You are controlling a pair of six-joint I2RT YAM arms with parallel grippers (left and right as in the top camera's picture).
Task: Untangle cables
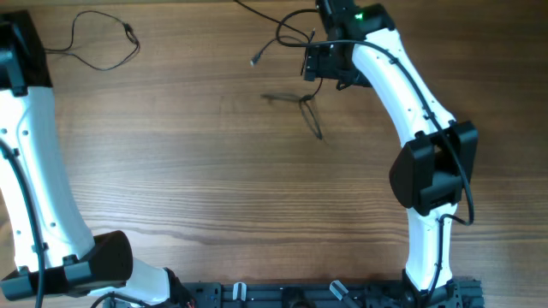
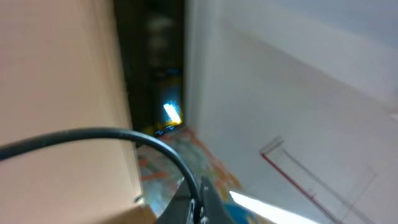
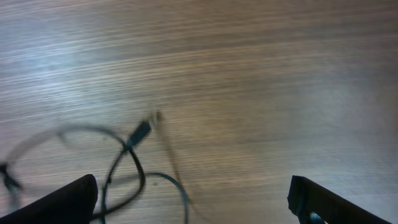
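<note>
The left gripper tilts downward next and moves over the bare wood (image 1: 127, 108) beside the looped cable to release the black cable, since that spot is empty.
One thin black cable (image 1: 103, 47) lies in a loose loop at the table's far left, and its end runs toward my left gripper (image 1: 19, 60) at the frame edge. In the left wrist view the left gripper (image 2: 199, 202) looks shut on a black cable (image 2: 93, 134), with the camera facing off the table. A second thin cable (image 1: 287, 36) with a small plug (image 1: 255, 62) loops at the far centre, beside my right gripper (image 1: 324, 67). In the right wrist view the right gripper (image 3: 196, 205) is wide open and empty above the wood. That cable (image 3: 124, 165) and its plug (image 3: 142, 130) lie near the left finger.
The second thin cable, blurred by motion, is above the wooden table (image 1: 214, 188) just in front of the right gripper. The right arm (image 1: 428, 162) stands at the right and the left arm (image 1: 34, 171) along the left edge. A dark rail (image 1: 325, 295) runs along the near edge.
</note>
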